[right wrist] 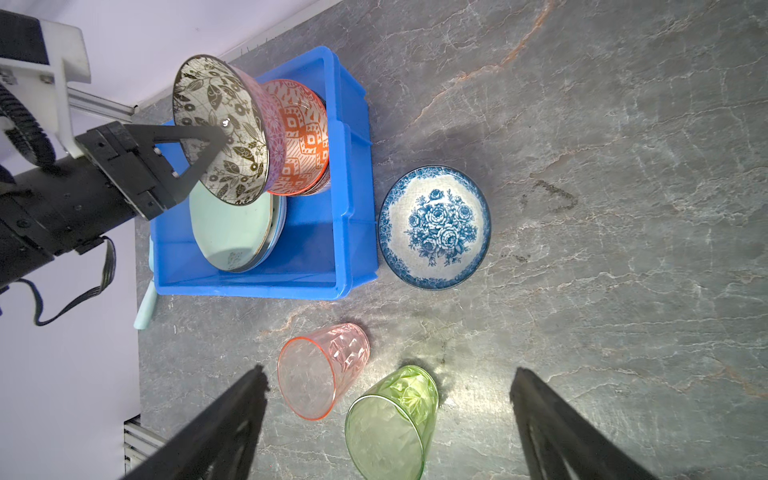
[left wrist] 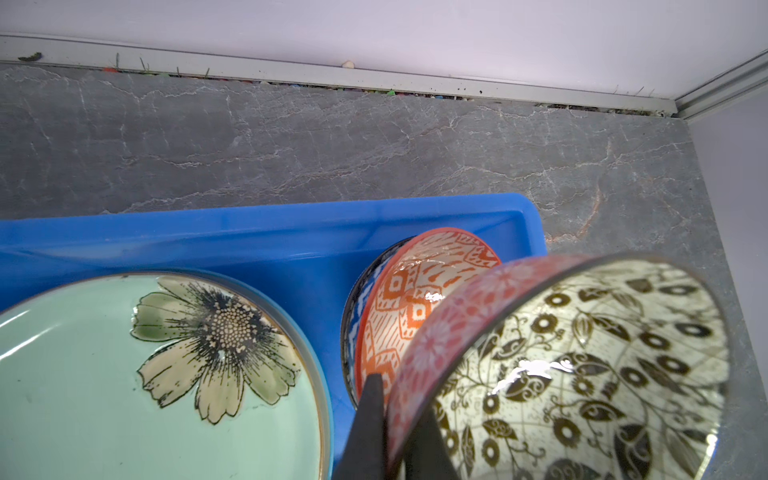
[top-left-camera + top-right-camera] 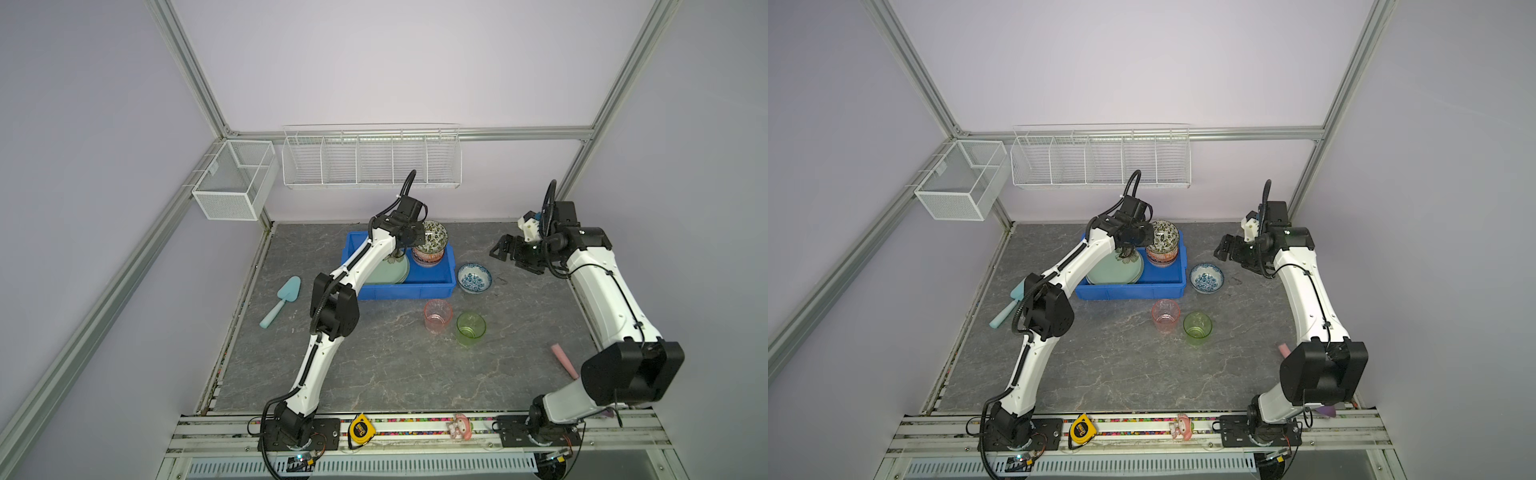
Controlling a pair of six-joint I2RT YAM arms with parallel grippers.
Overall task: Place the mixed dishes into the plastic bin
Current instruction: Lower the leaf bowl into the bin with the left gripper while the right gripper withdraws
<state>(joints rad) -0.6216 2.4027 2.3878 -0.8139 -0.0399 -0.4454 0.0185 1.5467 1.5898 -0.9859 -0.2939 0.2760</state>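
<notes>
Next, my left gripper moves down, nests the pink bowl into the orange bowl atop the stack (image 3: 429,257) (image 2: 432,296) and then releases its rim. The pink bowl still hangs above that stack.
The blue plastic bin (image 3: 399,286) (image 3: 1129,291) holds a pale green flower plate (image 2: 145,374) (image 1: 232,224) and a stack of bowls topped by an orange one (image 2: 415,299) (image 1: 303,137). My left gripper (image 2: 395,390) (image 3: 417,239) is shut on the rim of a bowl that is pink outside with black leaves inside (image 2: 582,365) (image 3: 434,237). It holds that bowl tilted just over the stack. On the table beside the bin sit a blue-and-white bowl (image 3: 474,277) (image 1: 434,226), a pink cup (image 3: 438,316) (image 1: 320,370) and a green cup (image 3: 471,328) (image 1: 390,419). My right gripper (image 1: 389,370) (image 3: 505,249) hangs open and holds nothing, high at the back right.
A teal scoop (image 3: 282,299) lies left of the bin. A pink handle (image 3: 564,359) pokes out by the right arm. White wire baskets (image 3: 232,178) (image 3: 370,160) hang on the walls. A tape measure (image 3: 360,428) and a pink toy (image 3: 459,426) sit on the front rail.
</notes>
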